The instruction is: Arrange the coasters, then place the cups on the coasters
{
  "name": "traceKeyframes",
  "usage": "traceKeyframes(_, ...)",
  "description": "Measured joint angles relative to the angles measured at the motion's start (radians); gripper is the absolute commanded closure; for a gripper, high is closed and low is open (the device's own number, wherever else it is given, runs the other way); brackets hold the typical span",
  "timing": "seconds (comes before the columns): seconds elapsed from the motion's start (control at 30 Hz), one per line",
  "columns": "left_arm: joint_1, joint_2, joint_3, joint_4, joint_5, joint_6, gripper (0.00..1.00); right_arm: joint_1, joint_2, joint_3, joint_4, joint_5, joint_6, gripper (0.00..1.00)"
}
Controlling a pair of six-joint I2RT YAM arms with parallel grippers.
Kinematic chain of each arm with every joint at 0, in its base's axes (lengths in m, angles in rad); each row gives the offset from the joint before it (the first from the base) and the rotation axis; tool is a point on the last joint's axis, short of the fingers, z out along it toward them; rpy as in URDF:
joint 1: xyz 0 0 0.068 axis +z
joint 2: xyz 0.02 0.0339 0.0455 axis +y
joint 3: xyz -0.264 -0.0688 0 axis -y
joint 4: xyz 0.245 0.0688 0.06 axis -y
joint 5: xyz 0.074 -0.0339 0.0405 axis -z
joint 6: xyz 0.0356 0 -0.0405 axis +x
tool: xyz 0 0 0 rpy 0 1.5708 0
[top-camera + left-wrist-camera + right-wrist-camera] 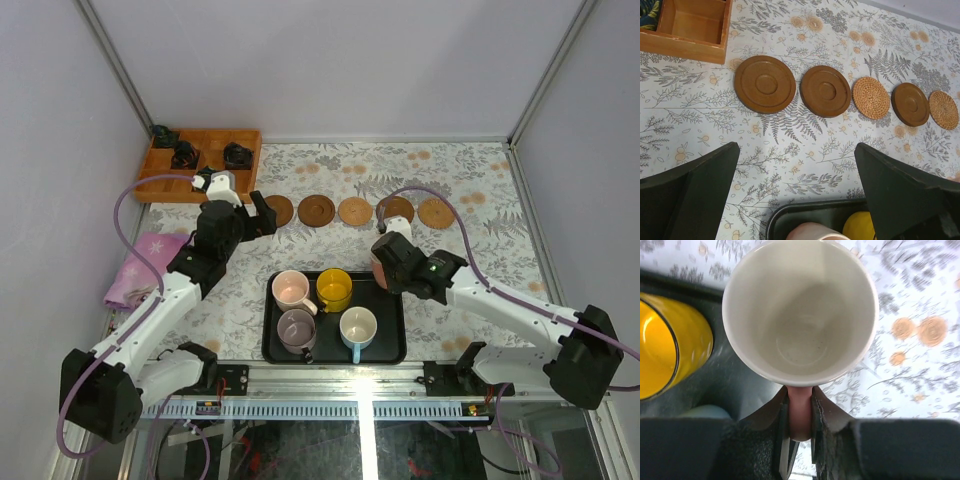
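Note:
I need to move the cup in my right gripper outward next, to the right in the top view. Then I need to lower it and release it on the woven end coaster (436, 213), which is bare.
Five round coasters lie in a row across the patterned table, from the leftmost (277, 211) to the rightmost (435, 212). In the left wrist view three are smooth wood (765, 84) and two are woven (870, 97). My left gripper (796, 150) hangs open and empty just in front of the leftmost coasters. A black tray (385, 352) holds the pale pink cup (290, 290), the yellow cup (334, 290), the mauve cup (297, 330) and the blue-handled white cup (358, 328). At the tray's back right corner, my right gripper (800, 402) is shut on the pink handle of the white cup (800, 310).
A wooden box (206, 138) with small black objects stands at the back left, close behind my left arm. A pink cloth (140, 265) lies at the left edge. Walls enclose the table on three sides.

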Motion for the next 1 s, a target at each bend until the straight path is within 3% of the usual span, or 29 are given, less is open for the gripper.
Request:
traceKeyframes(0.23, 0.0, 0.009, 0.0, 0.02, 0.0, 0.0, 0.0, -0.021, -0.024, 0.038, 0.031, 0.121, -0.062, 1.0)
traceKeyframes(0.4, 0.0, 0.01, -0.001, 0.028, -0.002, 0.0, 0.0, -0.13, -0.034, 0.03, 0.095, 0.133, -0.121, 1.0)
traceKeyframes(0.67, 0.0, 0.023, -0.002, 0.054, -0.009, 0.0, 0.0, -0.393, -0.047, -0.056, 0.361, 0.095, -0.28, 1.0)
traceKeyframes(1.0, 0.0, 0.071, -0.003, 0.106, -0.018, 0.006, 0.0, -0.592, 0.128, -0.15, 0.757, -0.061, -0.418, 1.0)
